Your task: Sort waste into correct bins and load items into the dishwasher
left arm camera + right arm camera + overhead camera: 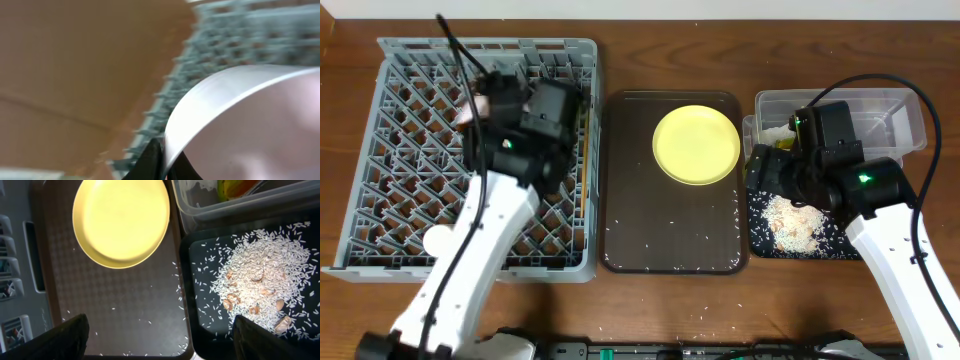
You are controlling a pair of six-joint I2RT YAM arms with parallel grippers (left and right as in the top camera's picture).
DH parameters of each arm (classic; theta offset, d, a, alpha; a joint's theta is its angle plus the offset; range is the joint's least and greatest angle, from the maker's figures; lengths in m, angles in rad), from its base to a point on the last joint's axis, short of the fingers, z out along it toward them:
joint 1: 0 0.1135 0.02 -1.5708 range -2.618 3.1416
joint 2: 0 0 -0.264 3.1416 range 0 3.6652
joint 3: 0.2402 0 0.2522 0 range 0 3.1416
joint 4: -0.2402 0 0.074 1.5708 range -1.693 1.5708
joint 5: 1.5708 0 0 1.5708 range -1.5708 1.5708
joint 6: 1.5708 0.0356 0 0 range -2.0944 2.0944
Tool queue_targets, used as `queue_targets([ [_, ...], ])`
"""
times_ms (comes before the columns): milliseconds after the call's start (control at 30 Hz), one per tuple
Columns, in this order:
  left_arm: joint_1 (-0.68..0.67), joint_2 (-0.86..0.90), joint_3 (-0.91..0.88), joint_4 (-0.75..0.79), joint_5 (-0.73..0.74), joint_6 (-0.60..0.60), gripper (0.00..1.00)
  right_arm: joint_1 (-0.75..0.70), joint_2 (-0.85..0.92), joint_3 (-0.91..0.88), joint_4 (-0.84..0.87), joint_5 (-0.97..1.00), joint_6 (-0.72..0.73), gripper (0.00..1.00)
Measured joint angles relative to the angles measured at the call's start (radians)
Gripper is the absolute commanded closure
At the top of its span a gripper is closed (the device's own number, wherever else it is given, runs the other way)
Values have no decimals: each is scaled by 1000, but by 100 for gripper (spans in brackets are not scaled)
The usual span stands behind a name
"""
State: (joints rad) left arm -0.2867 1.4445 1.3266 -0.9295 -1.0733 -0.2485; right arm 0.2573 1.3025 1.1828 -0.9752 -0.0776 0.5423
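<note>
I will next tilt my left gripper and lower the pinkish-white bowl (pixel 470 110) onto the grey rack, toward the brown tray's side.
My left gripper (pixel 162 161) is shut on the rim of the pinkish-white bowl (pixel 250 125) and holds it above the grey dish rack (pixel 225 30). In the overhead view the bowl (pixel 470 110) is over the rack's (pixel 380 150) middle, and a small white cup (pixel 438 240) sits in its front part. The yellow plate (pixel 696 145) lies on the brown tray (pixel 670 240). My right gripper (pixel 165 345) is open and empty, over the seam between the brown tray and the black tray (pixel 200 315). Rice (pixel 260 280) is heaped in the black tray. The snack wrapper (pixel 235 187) lies in the clear tub (pixel 200 210).
Loose rice grains are scattered on the brown tray (pixel 125 305) and on the table in front of it (pixel 650 320). The clear tub (pixel 890 115) stands behind the black tray (pixel 760 235) at the far right. The blue bowl is out of view.
</note>
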Motion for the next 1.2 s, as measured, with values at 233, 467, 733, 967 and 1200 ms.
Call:
queue_targets([
  [233,180,232,0,18,-104,20,93,0,0,0,6,0,0,10],
  [467,158,362,0,18,-117,17,93,0,0,0,11,2,0,10],
  [733,137,389,0,8,-138,10,92,0,0,0,12,2,0,11],
  [967,89,390,0,-72,-111,-12,67,0,0,0,12,2,0,11],
  [1200,63,401,-1,-238,-54,-99,41,0,0,0,13,3,0,10],
])
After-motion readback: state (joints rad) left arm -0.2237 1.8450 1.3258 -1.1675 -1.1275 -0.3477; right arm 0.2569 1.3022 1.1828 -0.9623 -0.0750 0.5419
